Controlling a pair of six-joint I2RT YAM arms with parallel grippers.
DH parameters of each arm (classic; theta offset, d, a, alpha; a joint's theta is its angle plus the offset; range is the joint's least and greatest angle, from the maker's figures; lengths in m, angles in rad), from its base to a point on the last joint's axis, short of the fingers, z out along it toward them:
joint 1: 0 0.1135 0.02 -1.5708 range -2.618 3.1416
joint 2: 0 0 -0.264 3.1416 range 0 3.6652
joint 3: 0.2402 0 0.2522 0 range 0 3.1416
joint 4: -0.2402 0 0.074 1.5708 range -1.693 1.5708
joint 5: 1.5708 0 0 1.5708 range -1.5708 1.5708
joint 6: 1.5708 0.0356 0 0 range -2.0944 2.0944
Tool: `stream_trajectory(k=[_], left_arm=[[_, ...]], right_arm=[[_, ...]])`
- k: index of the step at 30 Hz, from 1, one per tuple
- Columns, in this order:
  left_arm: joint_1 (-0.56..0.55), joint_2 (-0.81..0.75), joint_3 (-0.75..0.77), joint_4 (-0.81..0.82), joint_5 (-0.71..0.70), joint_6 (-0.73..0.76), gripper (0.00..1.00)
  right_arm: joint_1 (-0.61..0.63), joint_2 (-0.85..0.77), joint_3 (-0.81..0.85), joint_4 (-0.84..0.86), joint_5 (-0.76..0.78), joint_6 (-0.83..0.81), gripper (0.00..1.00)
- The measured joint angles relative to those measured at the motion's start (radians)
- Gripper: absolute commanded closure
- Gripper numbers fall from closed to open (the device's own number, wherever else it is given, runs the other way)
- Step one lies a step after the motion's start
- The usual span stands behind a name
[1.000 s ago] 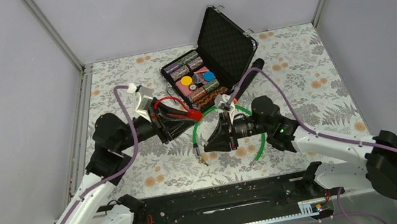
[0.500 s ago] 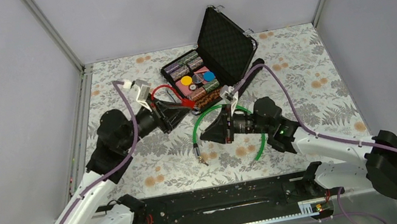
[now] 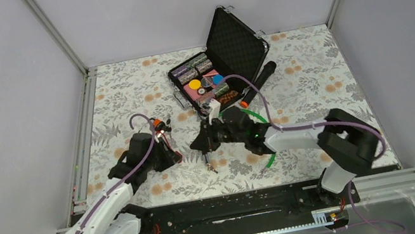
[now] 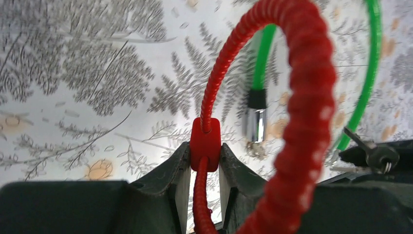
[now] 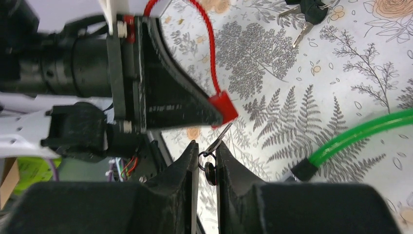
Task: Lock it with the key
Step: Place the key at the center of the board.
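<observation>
The key goes down with my right gripper toward the left in the top view and is released beside the red lock body (image 4: 205, 141) next, as open cloth lies below its blade.
My left gripper (image 4: 204, 146) is shut on the small red lock body (image 4: 205, 141), with its red coiled cable (image 4: 311, 97) looping up in front of the camera. My right gripper (image 5: 207, 146) is shut on the key (image 5: 220, 135). Its thin silvery blade sticks out past the fingertips, and a small ring hangs between the jaws. The blade tip lies just below the red lock body (image 5: 224, 108), and I cannot tell if they touch. In the top view the left gripper (image 3: 174, 156) and right gripper (image 3: 202, 145) face each other low over the cloth.
A green cable loop (image 3: 270, 157) lies under the right arm, its metal end (image 4: 254, 124) close to the lock. Black-headed keys (image 5: 311, 9) lie on the flowered cloth. An open black case (image 3: 226, 55) of chips stands at the back, with a black cylinder (image 3: 259, 79) beside it.
Both arms have come down, the left one also toward the near side. The left gripper carried the red lock away from the case; the right gripper swung left to meet it.
</observation>
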Motion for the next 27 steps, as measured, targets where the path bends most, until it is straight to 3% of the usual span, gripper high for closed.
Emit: stream_trajectory(k=[13, 18, 20, 24, 27], left_arm=[[0.021, -0.055, -0.111, -0.034, -0.080, -0.087, 0.78], [0.035, -0.053, -0.140, -0.044, -0.091, -0.113, 0.40], [0.040, -0.056, -0.140, -0.046, -0.098, -0.125, 0.34], [0.044, -0.111, -0.140, -0.096, -0.155, -0.152, 0.30], [0.045, -0.225, -0.140, -0.156, -0.233, -0.185, 0.28]], right_arm=[[0.089, 0.386, 0.265, -0.054, 0.119, 0.014, 1.00], [0.109, 0.456, 0.311, -0.078, 0.118, 0.014, 1.00], [0.117, 0.475, 0.332, -0.111, 0.117, 0.010, 1.00], [0.127, 0.492, 0.381, -0.190, 0.108, -0.004, 0.88], [0.129, 0.492, 0.416, -0.245, 0.096, -0.017, 0.68]])
